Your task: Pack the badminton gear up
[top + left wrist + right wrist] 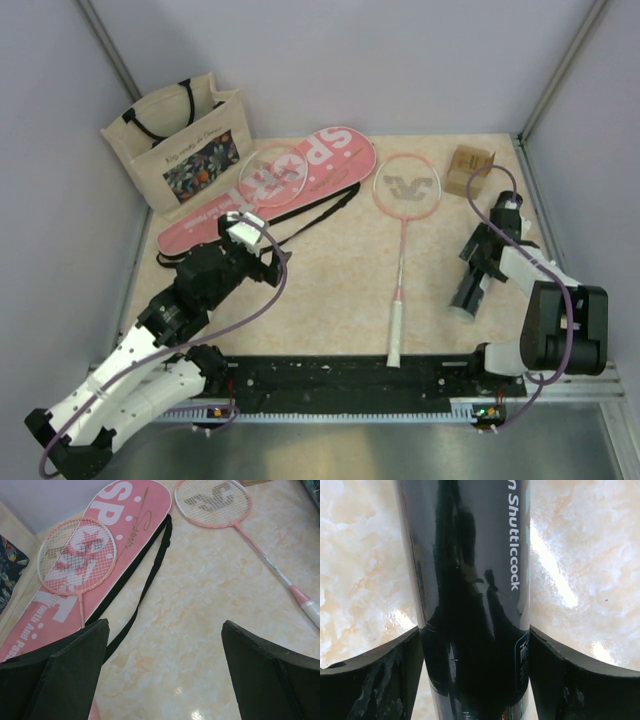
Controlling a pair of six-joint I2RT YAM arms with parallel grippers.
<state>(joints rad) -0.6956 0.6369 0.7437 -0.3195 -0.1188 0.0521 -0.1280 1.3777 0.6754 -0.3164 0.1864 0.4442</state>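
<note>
The stem of the racket (81, 613) is on the cover (135, 510), to the left in the top view, and my open fingers are over bare table. My left gripper should move left and down onto the stem next.
A long pink "SPORT" cover (335, 158) (135, 510) with a black strap (150, 575) lies at the back left. One pink racket (275, 175) (77, 555) rests on the cover. The other racket (405, 185) (212, 502) lies on the table, its white handle pointing toward the near edge. My left gripper (270, 262) (165, 625) is open over bare table beside the strap, with nothing between its fingers. The dark shuttlecock tube (468, 292) (470, 580) lies at the right. My right gripper (483, 268) (476, 645) has a finger against each side of it.
A beige tote bag (185, 140) with a floral print stands at the back left corner. A small brown cardboard box (470, 168) sits at the back right. Grey walls close in the table (330, 290) on three sides.
</note>
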